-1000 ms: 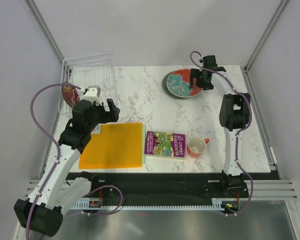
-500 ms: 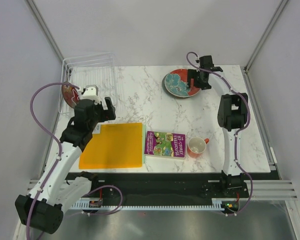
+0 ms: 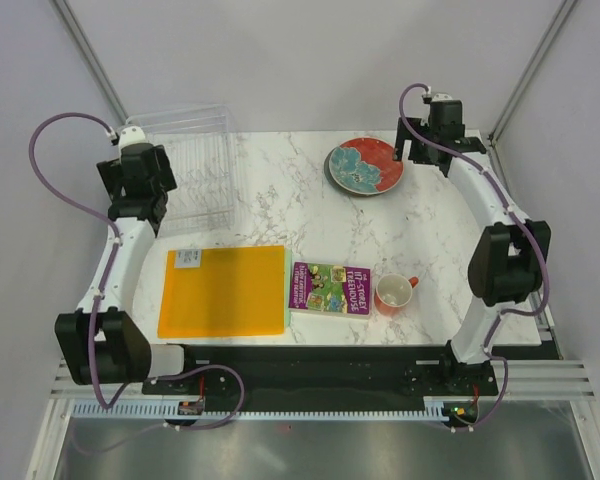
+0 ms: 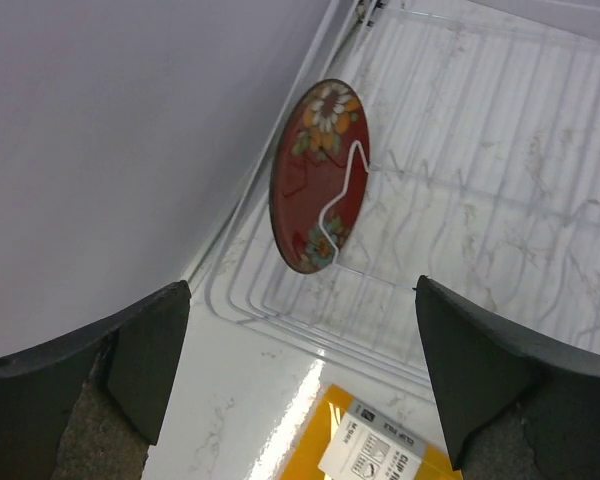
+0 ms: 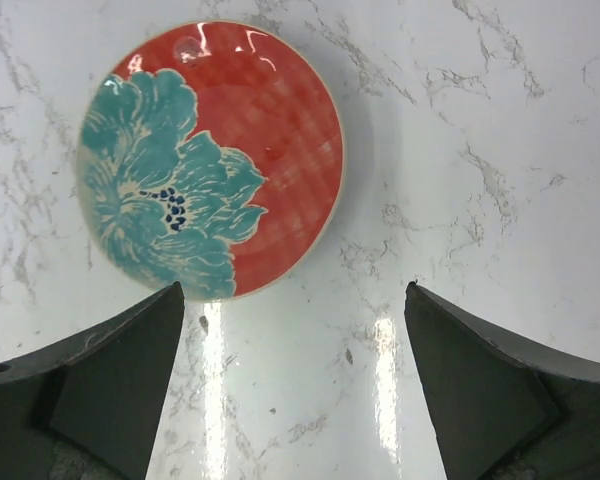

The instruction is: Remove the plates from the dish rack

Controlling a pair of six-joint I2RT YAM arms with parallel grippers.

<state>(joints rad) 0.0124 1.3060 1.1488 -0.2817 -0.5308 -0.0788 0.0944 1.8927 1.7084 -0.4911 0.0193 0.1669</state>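
My left gripper is above the plate, which stands on edge, so next it needs to come down with its fingers on both sides of the near edge of the flowered red plate (image 4: 281, 228).
A red plate with a flowered rim (image 4: 320, 180) stands on edge between white prongs at the left end of the dish rack (image 4: 480, 190). In the top view my left arm hides it. My left gripper (image 4: 300, 385) is open and empty, high above the rack's near left corner (image 3: 137, 190). A red plate with a teal flower (image 5: 210, 160) lies flat on the marble at the back (image 3: 364, 166), with a dark rim showing under it. My right gripper (image 5: 295, 390) is open and empty, just right of that plate (image 3: 433, 148).
The rack (image 3: 190, 165) sits at the table's back left by the wall. An orange mat (image 3: 225, 290) with a white label lies near the front left. A book (image 3: 330, 288) and an orange-red mug (image 3: 393, 293) lie front centre.
My left arm has swung up and back from the mat's far corner to above the rack's left side. My right gripper has drawn back from the flat plate's right rim.
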